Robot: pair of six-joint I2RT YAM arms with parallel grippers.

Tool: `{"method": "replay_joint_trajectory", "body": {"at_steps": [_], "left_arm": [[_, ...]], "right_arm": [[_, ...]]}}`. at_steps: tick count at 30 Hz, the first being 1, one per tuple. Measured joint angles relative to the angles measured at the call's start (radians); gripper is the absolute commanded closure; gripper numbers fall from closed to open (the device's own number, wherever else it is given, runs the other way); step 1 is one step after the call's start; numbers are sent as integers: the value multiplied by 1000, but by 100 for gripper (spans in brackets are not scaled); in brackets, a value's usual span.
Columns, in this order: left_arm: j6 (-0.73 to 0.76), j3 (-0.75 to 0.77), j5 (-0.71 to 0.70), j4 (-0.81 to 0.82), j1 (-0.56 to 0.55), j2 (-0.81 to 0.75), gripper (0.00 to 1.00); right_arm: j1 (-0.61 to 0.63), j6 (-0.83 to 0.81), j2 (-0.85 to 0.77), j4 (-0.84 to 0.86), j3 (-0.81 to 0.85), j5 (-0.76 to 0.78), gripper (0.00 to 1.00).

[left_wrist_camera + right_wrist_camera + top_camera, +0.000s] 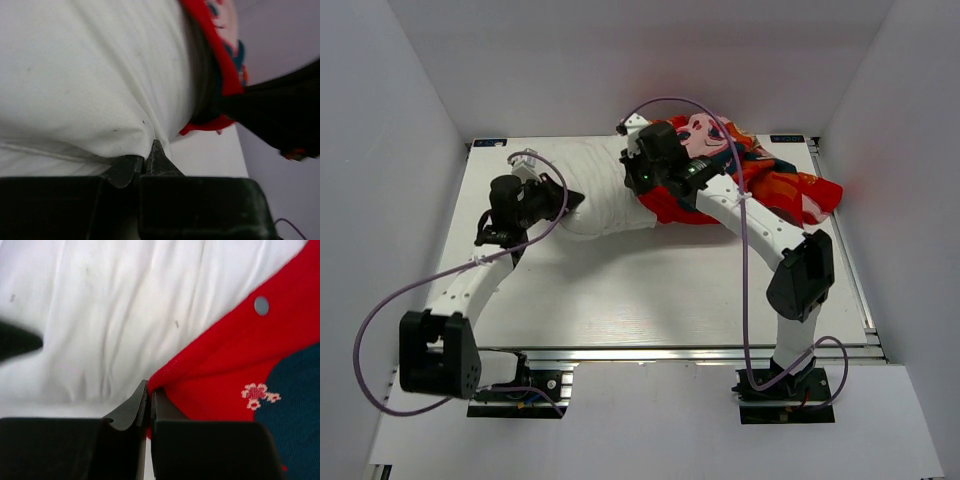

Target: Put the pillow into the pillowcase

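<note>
The left gripper draws the fold back and lower next and releases it while still at the white pillow, before reaching the bare tabletop past the pillow's near edge (pixel 588 254).
The white pillow (pixel 595 190) lies at the back middle of the table, its right end inside the red pillowcase (pixel 790 190), which spreads to the back right. My left gripper (pixel 570 200) is at the pillow's left end and shut on a fold of its white fabric (pixel 75 75), with the jaws pinched together (pixel 146 156). My right gripper (pixel 638 182) is shut on the red edge of the pillowcase (pixel 225 370) at its opening (pixel 150 391), against the pillow (pixel 100 315). The pillowcase mouth (pixel 220 55) also shows in the left wrist view.
The white table (pixel 650 290) is boxed in by white walls on the left, back and right. The right arm (pixel 760 225) reaches over the pillowcase's near edge and shows dark in the left wrist view (pixel 280 115). Purple cables (pixel 740 130) loop above both arms.
</note>
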Motion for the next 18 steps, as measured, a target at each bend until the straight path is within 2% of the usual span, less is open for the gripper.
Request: {"method": "replay_joint_trajectory", "body": {"at_steps": [6, 9, 11, 15, 18], "left_arm": [[-90, 56, -13, -29, -71, -208, 100], [-118, 143, -26, -31, -94, -325, 100], [-140, 136, -29, -19, -100, -406, 100], [-212, -71, -16, 133, -111, -519, 100], [-264, -279, -14, 214, -115, -470, 100]], "right_arm": [[-10, 26, 83, -80, 253, -6, 100], [-55, 47, 70, -58, 305, -20, 100], [-74, 52, 49, -47, 298, -31, 100], [-81, 55, -76, -12, 82, -96, 100], [-69, 39, -135, -16, -126, -166, 100]]}}
